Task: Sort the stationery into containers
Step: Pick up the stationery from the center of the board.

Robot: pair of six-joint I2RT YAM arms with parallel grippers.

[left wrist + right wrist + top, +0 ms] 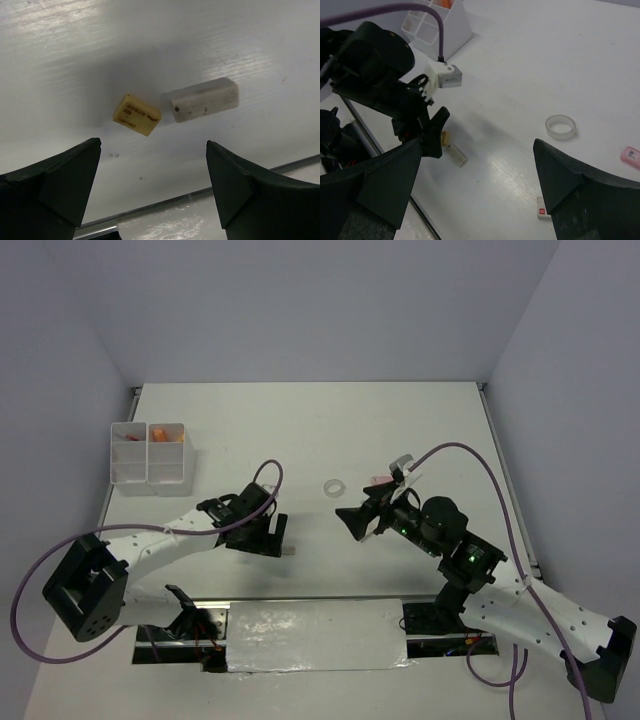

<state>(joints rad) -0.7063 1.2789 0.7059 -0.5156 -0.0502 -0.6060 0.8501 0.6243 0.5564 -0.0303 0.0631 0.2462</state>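
The tan eraser (136, 114) is below and between my open fingers, so my left gripper will next go down around it, with one finger on the white eraser's side, and close.
A tan eraser (136, 114) and a white eraser (205, 99) lie side by side on the table, just beyond my open, empty left gripper (152, 144). In the top view the left gripper (268, 536) points down near the table's front. My right gripper (351, 520) is open and empty above the table's middle. Its wrist view shows a clear tape ring (560, 126), a pink eraser (631, 155), a white eraser with a red label (543, 208), and the tan eraser (445, 137) under the left gripper (427, 135). The white divided box (150, 453) holds orange items.
The tape ring (335, 486) and pink eraser (380, 480) lie mid-table by the right arm. The table's front edge with a metal rail (165, 202) is close to the two erasers. Purple cables loop over both arms.
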